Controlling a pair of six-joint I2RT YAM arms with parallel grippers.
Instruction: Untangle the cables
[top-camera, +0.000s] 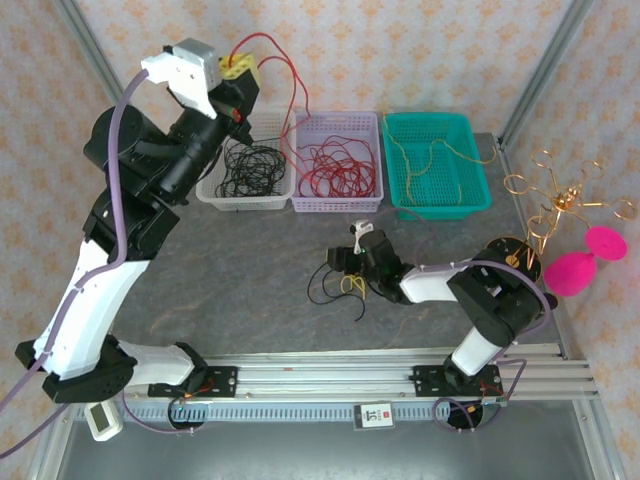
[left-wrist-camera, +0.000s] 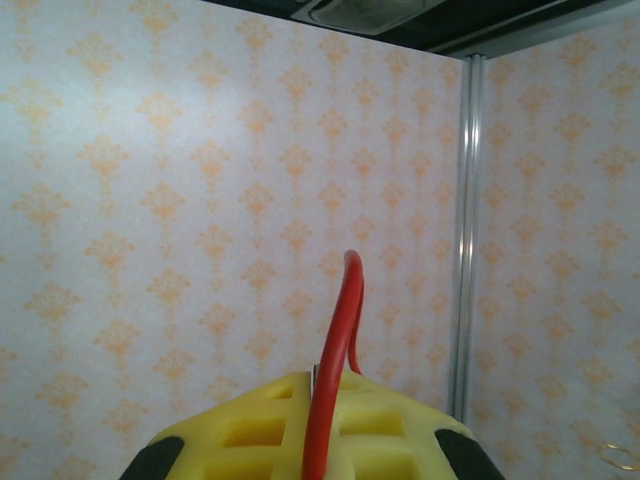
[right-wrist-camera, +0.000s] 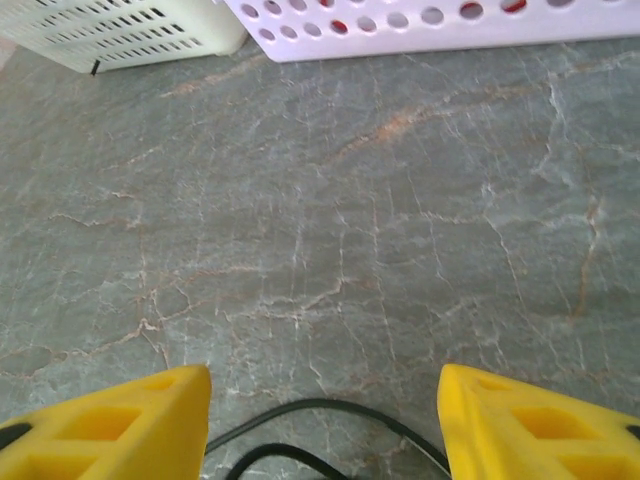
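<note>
I should carry the red cable (top-camera: 290, 100) with my left gripper across and down into the lilac basket (top-camera: 336, 205) below it and let it go there, because more red cable is inside.
High at the back left, my left gripper (top-camera: 238, 68) is shut on a red cable (top-camera: 290, 100). That cable loops down into the lilac basket (top-camera: 336, 205), where more red cable lies. In the left wrist view the red cable (left-wrist-camera: 335, 360) stands up, pinched between the yellow fingers (left-wrist-camera: 250, 430). My right gripper (top-camera: 345, 272) sits low over the table, open, above a small remnant of black and yellow cables (top-camera: 338, 288). Between its yellow fingers (right-wrist-camera: 110, 425) a black cable (right-wrist-camera: 330, 405) curves on the stone surface.
A white basket (top-camera: 215, 192) holds coiled black cable and a green basket (top-camera: 440, 208) holds a yellow strand. A gold wire ornament (top-camera: 560, 195) and pink balloons (top-camera: 575, 270) stand at the right edge. Bare grey table (top-camera: 230, 280) lies in front of the baskets.
</note>
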